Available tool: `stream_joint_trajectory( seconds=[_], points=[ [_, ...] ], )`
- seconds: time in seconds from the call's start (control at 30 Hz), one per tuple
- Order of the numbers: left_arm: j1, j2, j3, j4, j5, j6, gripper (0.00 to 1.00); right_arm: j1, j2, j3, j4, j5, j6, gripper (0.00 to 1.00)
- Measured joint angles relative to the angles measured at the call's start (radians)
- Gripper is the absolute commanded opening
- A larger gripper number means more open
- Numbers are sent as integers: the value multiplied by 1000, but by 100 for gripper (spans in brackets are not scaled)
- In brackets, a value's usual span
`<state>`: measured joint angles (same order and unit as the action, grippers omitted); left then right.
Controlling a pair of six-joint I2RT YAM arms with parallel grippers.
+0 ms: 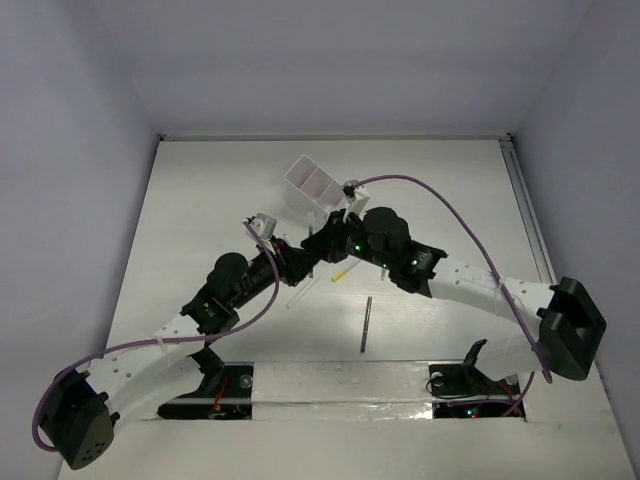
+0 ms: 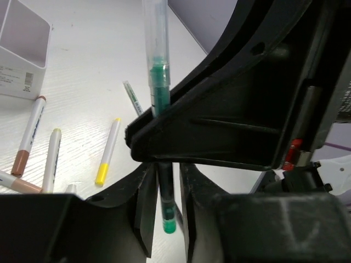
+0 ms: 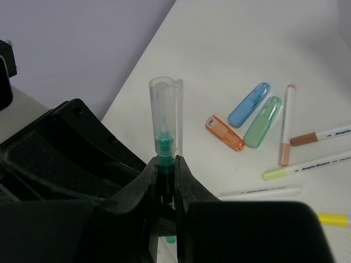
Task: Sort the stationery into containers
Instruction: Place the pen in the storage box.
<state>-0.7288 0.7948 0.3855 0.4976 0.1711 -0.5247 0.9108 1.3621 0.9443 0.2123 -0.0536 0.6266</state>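
My right gripper carries the green pen outward next and releases it into the white container's far section, since that section lies outward of the gripper.
A green pen with a clear cap stands upright between both grippers. My right gripper is shut on its barrel just below the cap. My left gripper grips the same green pen lower down, its green end poking out below the fingers. In the top view the two grippers meet mid-table, left gripper and right gripper. The white divided container stands just behind them. Blue, green and orange chunky pieces lie on the table.
Loose markers lie near the container: a brown-capped one, a pale yellow one, a yellow-tipped pen. A dark grey pen lies alone toward the near edge. The right gripper's black body crosses the left wrist view.
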Motion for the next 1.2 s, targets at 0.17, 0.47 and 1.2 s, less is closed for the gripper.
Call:
stream_joint_trajectory(
  seconds=[0.17,0.47,1.2],
  points=[
    [2,-23,-8,0,-14,5,47,-31,49,32,2,4,-11,3],
    [3,-156,-63,-72,-137,5,49,-176,223,161,80,25,-74,1],
    [63,-192,-165,-127,-249,-23,35,-275,709,556,283,107,-161,2]
  ],
)
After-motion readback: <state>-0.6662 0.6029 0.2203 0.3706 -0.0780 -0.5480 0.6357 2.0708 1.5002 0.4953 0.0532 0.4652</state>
